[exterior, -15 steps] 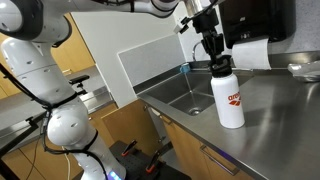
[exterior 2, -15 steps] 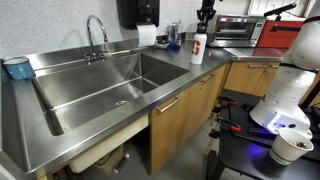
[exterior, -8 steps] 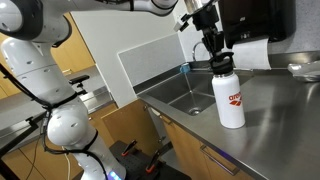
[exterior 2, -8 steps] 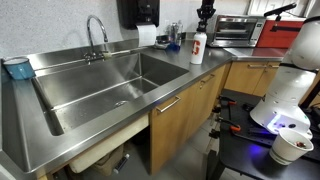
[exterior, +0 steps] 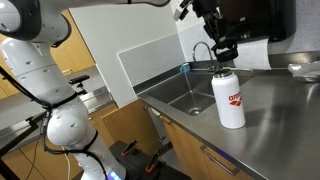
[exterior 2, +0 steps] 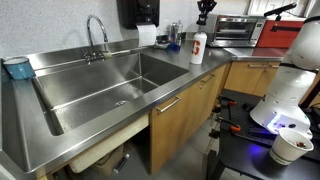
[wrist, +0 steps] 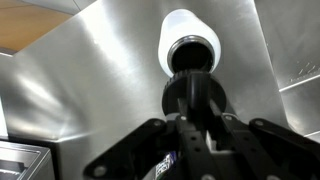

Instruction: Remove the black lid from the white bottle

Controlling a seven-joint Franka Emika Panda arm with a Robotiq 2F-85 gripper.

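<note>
Next, my gripper moves past the white bottle (exterior: pixel 229 99) and lowers the black lid there to release its loop handle, since bare steel counter lies beside the bottle.
The white bottle (exterior: pixel 229 99) with a red logo stands upright on the steel counter, its silver neck rim bare; it also shows in an exterior view (exterior 2: pixel 198 48) and from above in the wrist view (wrist: pixel 190 40), mouth open. My gripper (exterior: pixel 223 48) is shut on the black lid (exterior: pixel 224 51) and holds it above the bottle, clear of the neck. In the wrist view the black lid (wrist: pixel 193 92) sits between my fingers (wrist: pixel 196 112), just below the bottle's opening. In an exterior view the gripper (exterior 2: pixel 205 12) is above the bottle.
A steel sink (exterior 2: pixel 110 85) with a faucet (exterior 2: pixel 96 30) lies beside the bottle. A paper towel roll (exterior: pixel 255 54) and black wall dispenser (exterior: pixel 255 20) stand behind it. A toaster oven (exterior 2: pixel 238 30) is further along the counter (exterior: pixel 285 120).
The gripper has risen with the black lid, which was on the bottle's neck before and is now lifted off it. The bottle has stayed in place.
</note>
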